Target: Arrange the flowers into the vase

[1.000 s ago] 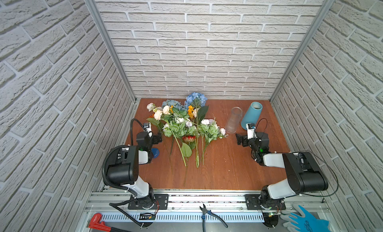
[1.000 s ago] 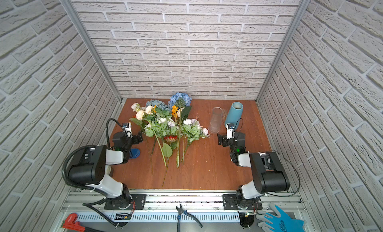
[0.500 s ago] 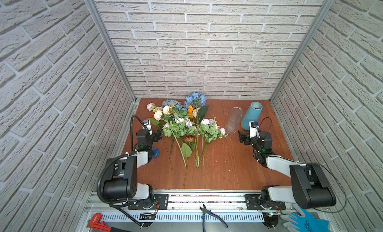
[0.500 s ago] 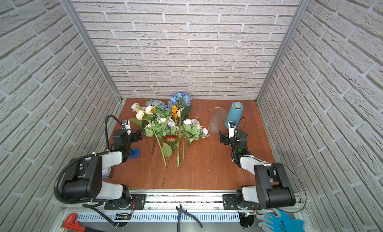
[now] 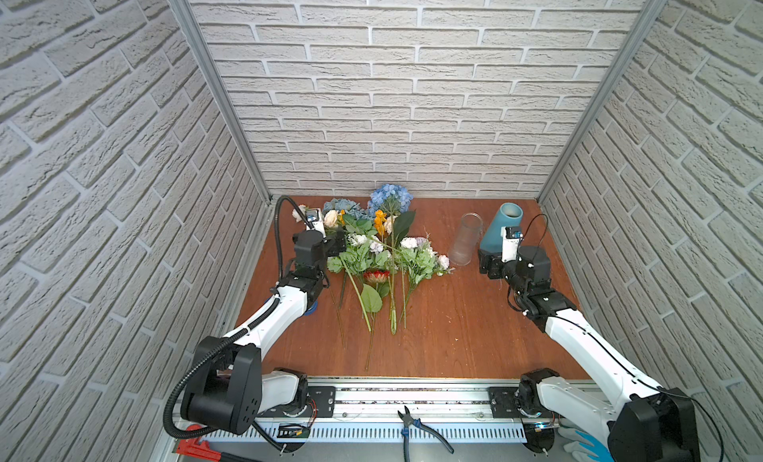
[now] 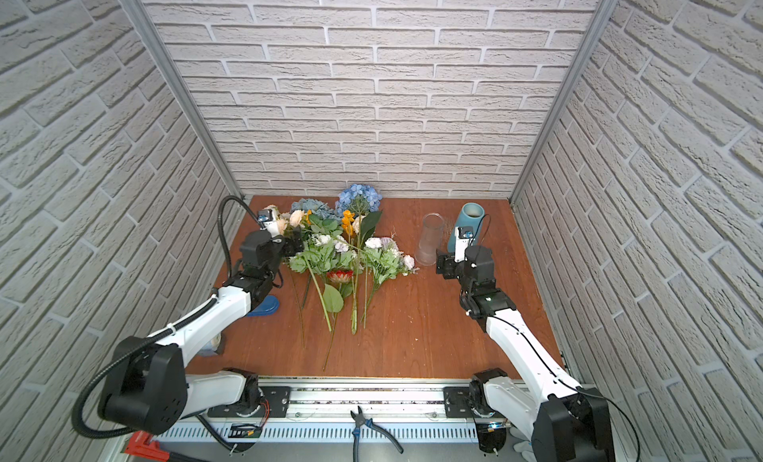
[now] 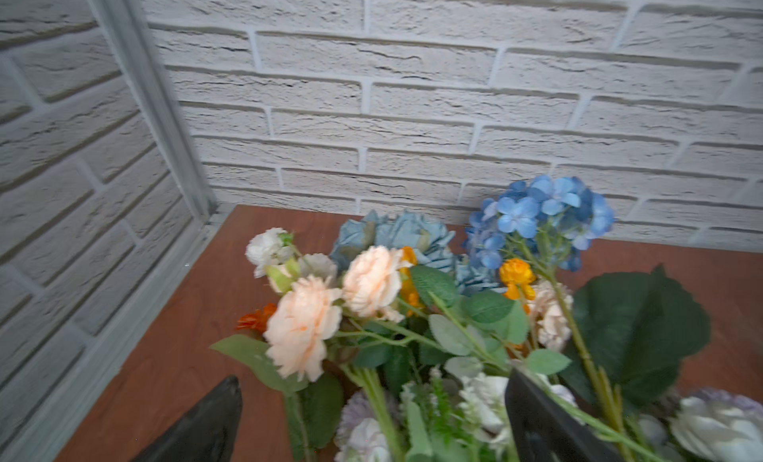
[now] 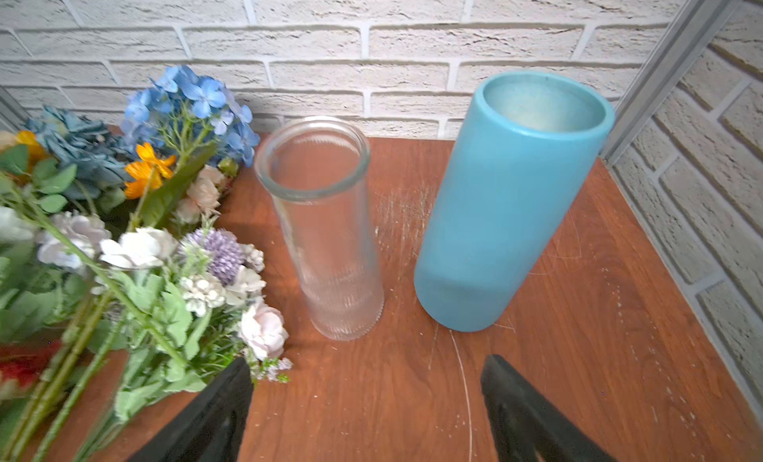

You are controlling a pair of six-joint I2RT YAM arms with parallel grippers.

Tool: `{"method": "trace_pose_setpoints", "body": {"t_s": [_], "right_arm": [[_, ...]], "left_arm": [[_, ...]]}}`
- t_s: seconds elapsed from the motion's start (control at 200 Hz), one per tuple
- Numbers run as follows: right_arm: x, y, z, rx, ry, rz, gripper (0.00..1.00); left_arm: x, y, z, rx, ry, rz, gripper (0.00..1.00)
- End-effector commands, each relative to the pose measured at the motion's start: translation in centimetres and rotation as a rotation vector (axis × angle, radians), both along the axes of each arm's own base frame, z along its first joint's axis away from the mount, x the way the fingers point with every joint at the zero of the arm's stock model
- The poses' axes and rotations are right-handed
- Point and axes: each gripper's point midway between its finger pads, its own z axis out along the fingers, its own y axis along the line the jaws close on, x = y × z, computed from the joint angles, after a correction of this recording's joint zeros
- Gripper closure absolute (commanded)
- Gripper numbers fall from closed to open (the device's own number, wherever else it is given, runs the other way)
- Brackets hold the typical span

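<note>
The robot's right gripper should next move outward and toward the flowers (image 5: pixel 363 255), its wide-open fingers on either side of the glass, since the clear vase's rim (image 5: pixel 471 218) is outward of it and nearer the heap.
The flowers (image 5: pixel 363 255) (image 6: pixel 324 255) lie in a mixed heap on the wooden table, blooms toward the back wall, green stems toward the front. My left gripper (image 5: pixel 336 246) (image 6: pixel 295 245) (image 7: pixel 371 377) is open over the heap's left side, with stems and pale blooms between its fingers; peach roses (image 7: pixel 371 280) lie just beyond. A clear glass vase (image 5: pixel 466 241) (image 6: pixel 431 237) (image 8: pixel 326 232) and a blue vase (image 5: pixel 501 230) (image 6: pixel 468 220) (image 8: pixel 508 208) stand upright at the back right. My right gripper (image 5: pixel 487 266) (image 6: pixel 444 268) (image 8: pixel 367 361) is open just in front of them, over bare wood.
A flat blue object (image 6: pixel 262 307) lies on the table (image 5: pixel 454 336) under the left arm. Pliers (image 5: pixel 421 427) and a red tool (image 5: pixel 190 445) rest on the front rail, and a blue glove (image 5: pixel 586 445) lies at the front right. Brick walls close three sides.
My left arm has reached out, carrying its gripper back and right over the flowers. My right arm has stretched slightly toward the vases, its jaws a little narrower.
</note>
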Motion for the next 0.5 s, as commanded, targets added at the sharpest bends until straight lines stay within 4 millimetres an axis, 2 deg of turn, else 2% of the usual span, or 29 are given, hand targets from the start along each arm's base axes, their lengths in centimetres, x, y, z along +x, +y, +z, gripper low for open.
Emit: {"method": "trace_pose_setpoints", "body": {"t_s": [0.0,0.15,0.185,0.225,0.365,0.495], "right_arm": [[0.7,1.1,0.8,0.08,0.055,0.006,0.11],[3.4,2.6,3.1,0.139,0.083,0.036,0.09],[4.0,3.0,3.7,0.15,0.09,0.044,0.01],[4.6,3.4,4.2,0.162,0.1,0.052,0.0],[6.5,3.9,4.7,0.15,0.144,0.033,0.0],[8.0,3.5,3.5,0.088,0.212,-0.015,0.0]], "left_arm": [[-0.1,-4.1,-1.0,-0.063,0.041,-0.082,0.02],[-0.9,-9.2,-2.4,-0.122,0.087,-0.203,0.02],[-1.2,-10.0,-2.8,-0.131,0.099,-0.223,0.02],[-1.5,-10.9,-3.2,-0.138,0.114,-0.247,0.02],[-2.0,-12.3,-4.4,-0.156,0.155,-0.294,0.02],[-2.1,-12.3,-4.7,-0.148,0.163,-0.298,0.02]]}}
